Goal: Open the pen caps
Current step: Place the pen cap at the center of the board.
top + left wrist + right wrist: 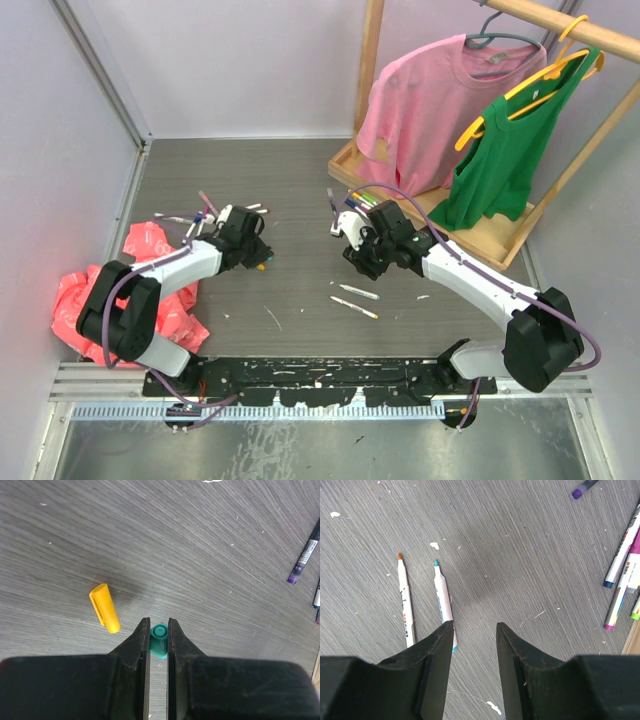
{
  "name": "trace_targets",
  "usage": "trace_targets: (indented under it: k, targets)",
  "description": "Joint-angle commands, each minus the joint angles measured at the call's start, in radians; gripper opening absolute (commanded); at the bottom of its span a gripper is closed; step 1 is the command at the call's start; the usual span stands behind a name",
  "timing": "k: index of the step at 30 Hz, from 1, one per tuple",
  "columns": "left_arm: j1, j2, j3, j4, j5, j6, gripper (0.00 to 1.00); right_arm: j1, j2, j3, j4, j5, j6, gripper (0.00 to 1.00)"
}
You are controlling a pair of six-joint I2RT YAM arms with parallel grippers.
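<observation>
The teal-tipped pen already lies uncapped, so the robot's left gripper will go down to the wood beside the yellow pen cap and then release the teal cap [159, 640].
My left gripper [159, 622] is shut on a small teal pen cap [159, 640], pinched between the two fingertips just above the table. A loose yellow pen cap [104, 608] lies on the wood to its left. In the top view this gripper [258, 255] sits left of centre. My right gripper [474, 625] is open with only bare table between its fingers. Two uncapped pens lie to its left, one with an orange tip [406, 605] and one with a teal tip [442, 600]; the left finger overlaps the teal one's rear end.
More capped pens lie at the right edge [620, 555] and near the left arm [200, 212]. A crumpled red bag [171, 326] sits at the left. A wooden rack base [500, 235] with a pink shirt [430, 100] and a green top [510, 150] stands back right.
</observation>
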Motion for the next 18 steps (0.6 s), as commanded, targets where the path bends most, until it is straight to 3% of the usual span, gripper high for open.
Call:
trace_targets:
  k: [1, 9, 18]
  targets:
    - [0.000, 0.033, 0.057, 0.012, -0.028, -0.002, 0.04, -0.007, -0.027, 0.029, 0.018, -0.008, 0.000, 0.46]
    - [0.001, 0.093, 0.083, 0.020, -0.024, -0.001, 0.09, -0.006, -0.027, 0.027, 0.018, -0.007, -0.002, 0.46]
    - [0.000, 0.097, 0.085, 0.018, -0.033, 0.013, 0.23, -0.007, -0.024, 0.028, 0.021, -0.003, -0.001, 0.47]
